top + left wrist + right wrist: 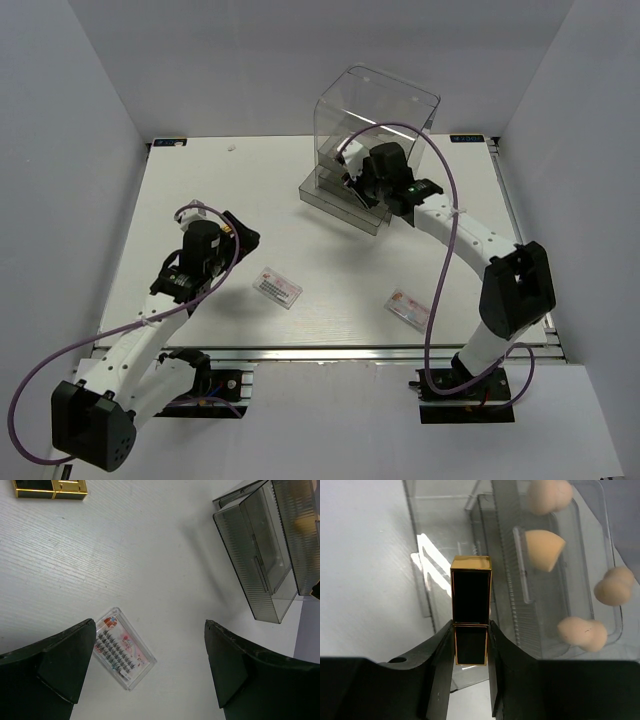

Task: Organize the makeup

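The second tube [227, 230] [51, 489] lies on the tabletop outside my left gripper's open fingers, so next my left gripper moves to the left in the top view, turns and lowers onto it.
My right gripper [470, 626] is shut on a dark-brown-and-gold tube [471, 600] and holds it roughly level over an open clear drawer [445, 580]. In the top view this gripper [353, 186] is at the front of the clear drawer box [375, 120]. Several peach sponges [544, 542] lie in the neighbouring drawer. My left gripper [150, 624] is open and empty above the table; it shows in the top view [238, 238] too. A white-pink packet [122, 650] lies beside its left finger. A second tube [50, 487] lies at the frame's top left. Both packets [278, 288] [408, 308] lie on the table.
The drawer box's pulled-out drawers [340, 200] jut toward the table middle; they also show at the right of the left wrist view [265, 565]. White walls enclose the table [200, 180] on three sides.
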{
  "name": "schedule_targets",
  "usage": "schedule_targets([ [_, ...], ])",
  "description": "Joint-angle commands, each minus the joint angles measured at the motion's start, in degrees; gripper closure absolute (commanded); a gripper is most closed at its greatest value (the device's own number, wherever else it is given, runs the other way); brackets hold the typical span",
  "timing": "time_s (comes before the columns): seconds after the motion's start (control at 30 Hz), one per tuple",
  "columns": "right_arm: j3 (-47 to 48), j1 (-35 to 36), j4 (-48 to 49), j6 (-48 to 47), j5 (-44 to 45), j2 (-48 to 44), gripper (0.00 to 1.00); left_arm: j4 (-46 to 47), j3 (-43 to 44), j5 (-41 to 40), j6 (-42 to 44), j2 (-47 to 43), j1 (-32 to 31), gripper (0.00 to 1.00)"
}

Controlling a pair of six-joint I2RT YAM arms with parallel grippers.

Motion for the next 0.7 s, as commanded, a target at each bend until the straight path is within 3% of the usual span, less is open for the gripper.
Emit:
schedule_targets([
  [0.0,-1.0,-0.3,4.9,-0.8,6.1,1.5,0.80,0.7,-1.1,0.9,-0.7,-1.0,0.6,0.02],
  [0.13,-0.6,-0.4,3.5,-1.5,5.8,3.6,0.71,0.6,-0.8,1.3,-0.8,-0.6,0.8,0.02],
  [0.27,-0.5,-0.3,2.0,-2.0,5.3,5.1,0.51,0.3,-0.9,1.1,-1.6,-0.9,1.1,0.02],
  [0.37,-1.0,-0.3,1.5,-2.3,5.2,5.7,0.43,0.3,-1.2,1.3,-2.5,-1.1,1.6,0.02],
  [0.57,-0.2,-0.3,-0.2,-2.0,3.1,4.9,0.39,0.1,0.0,3.2,-5.8,0.2,3.9,0.02],
  [0.67,2.6,-0.3,-4.4,-4.9,-3.2,2.6,0.40,-1.5,1.6,4.2,-8.4,1.9,6.7,0.02],
])
